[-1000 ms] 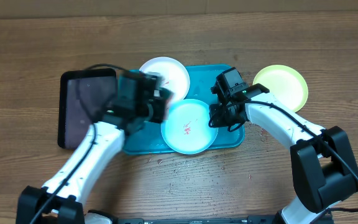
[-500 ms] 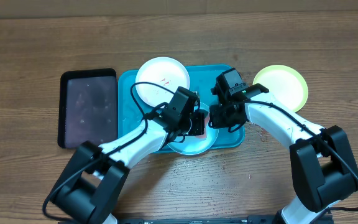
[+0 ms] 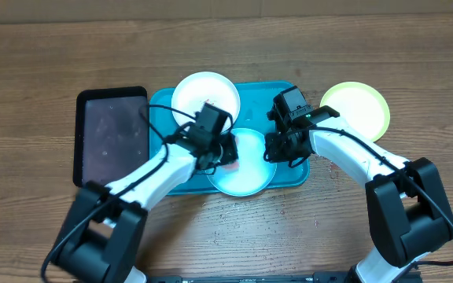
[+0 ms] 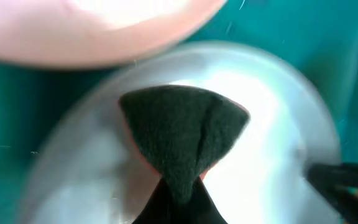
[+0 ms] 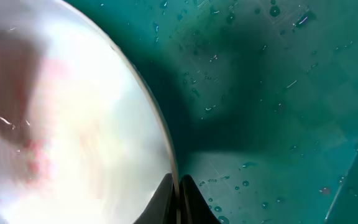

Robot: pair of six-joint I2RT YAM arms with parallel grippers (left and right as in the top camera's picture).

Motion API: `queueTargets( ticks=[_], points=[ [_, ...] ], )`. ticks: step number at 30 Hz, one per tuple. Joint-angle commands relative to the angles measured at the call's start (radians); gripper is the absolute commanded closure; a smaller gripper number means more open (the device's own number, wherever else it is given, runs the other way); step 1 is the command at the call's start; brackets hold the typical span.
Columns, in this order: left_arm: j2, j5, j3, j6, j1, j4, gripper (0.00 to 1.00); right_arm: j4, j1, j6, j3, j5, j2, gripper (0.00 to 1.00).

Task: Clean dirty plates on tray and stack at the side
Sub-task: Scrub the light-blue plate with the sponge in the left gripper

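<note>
My left gripper rises off the plate next and lowers the sponge into the black tray (image 3: 126, 139), which lies plate-free to the gripper's left in the overhead view.
The turquoise tray (image 3: 259, 104) holds the white plate (image 3: 205, 96) at the back and the light teal plate (image 3: 248, 174) at the front. The yellow-green plate (image 3: 355, 107) lies on the table to the right of the tray. My left gripper (image 3: 223, 152) is shut on a dark green sponge (image 4: 182, 130) and presses it on the teal plate (image 4: 278, 118). My right gripper (image 3: 270, 151) is shut on that plate's right rim (image 5: 166, 149), over the wet tray floor (image 5: 278, 93). A faint red smear (image 5: 33, 155) shows on the plate.
A black tray (image 3: 112, 134) lies left of the turquoise tray. The white plate's edge (image 4: 104, 31) is just beyond the sponge. Small red specks dot the wooden table (image 3: 234, 212) in front of the tray.
My left arm swung from beside the black tray onto the teal plate with the sponge, then slid back left across it. The right arm has not moved.
</note>
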Motion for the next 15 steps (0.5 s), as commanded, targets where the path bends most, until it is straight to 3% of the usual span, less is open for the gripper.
queueTargets(
  ticks=[1, 7, 15],
  points=[
    [-0.078, -0.015, 0.007, 0.015, -0.023, 0.023, 0.96, 0.0, -0.002, -0.013, 0.024, 0.008, 0.006, 0.96],
    [-0.049, -0.021, 0.007, 0.01, -0.121, 0.081, 0.96, 0.001, -0.002, -0.013, 0.024, 0.008, 0.006, 0.96],
    [0.069, -0.016, 0.007, -0.016, -0.131, 0.083, 0.96, 0.0, -0.002, -0.013, 0.024, 0.008, 0.006, 0.96]
  ],
)
